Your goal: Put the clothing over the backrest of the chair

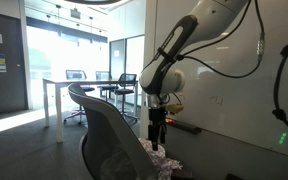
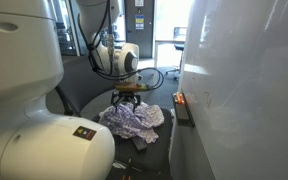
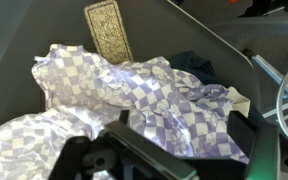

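Note:
The fold at mid-heap (image 2: pixel 127 115) (image 3: pixel 172 120) lies below my open gripper between its dark fingers, so I should next lower it into the crumpled clothing and close it there.
The clothing (image 3: pixel 134 95) is a purple-and-white checkered cloth, crumpled in a heap on the dark seat of the chair; it shows in both exterior views (image 1: pixel 162 157) (image 2: pixel 134 120). The chair's grey mesh backrest (image 1: pixel 102 130) stands upright beside the heap. My gripper (image 1: pixel 157 135) (image 2: pixel 129 98) points straight down just above the cloth. In the wrist view the gripper (image 3: pixel 184 140) is open, with its dark fingers on either side of a fold of cloth. I cannot tell whether the fingertips touch the fabric.
A gold patterned rectangle (image 3: pixel 109 30) lies on the seat beyond the cloth. A white wall (image 2: pixel 244 80) stands close alongside the chair, with a ledge (image 2: pixel 184 108) at seat height. A white desk and office chairs stand further back.

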Available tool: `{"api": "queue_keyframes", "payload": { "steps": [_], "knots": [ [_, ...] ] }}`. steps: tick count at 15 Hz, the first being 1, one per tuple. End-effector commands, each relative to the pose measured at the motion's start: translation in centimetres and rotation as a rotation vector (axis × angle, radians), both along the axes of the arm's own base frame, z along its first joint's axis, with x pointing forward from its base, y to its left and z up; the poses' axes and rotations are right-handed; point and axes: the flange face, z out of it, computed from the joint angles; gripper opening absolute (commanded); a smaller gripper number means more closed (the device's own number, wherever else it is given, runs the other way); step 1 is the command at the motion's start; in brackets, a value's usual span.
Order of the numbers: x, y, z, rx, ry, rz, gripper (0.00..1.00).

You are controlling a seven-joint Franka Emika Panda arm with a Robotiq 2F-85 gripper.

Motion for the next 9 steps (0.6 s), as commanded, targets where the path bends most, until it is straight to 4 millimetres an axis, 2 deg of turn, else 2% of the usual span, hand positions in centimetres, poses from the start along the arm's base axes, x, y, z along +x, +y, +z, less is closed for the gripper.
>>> {"api": "queue_keyframes", "payload": {
  "steps": [1,9],
  "knots": [
    [1.0,-0.6,-2.8,0.087,0.019,0.071,1.00],
    [3.6,-0.7,-7.9,0.151,0.039,0.155,1.00]
  ]
}}
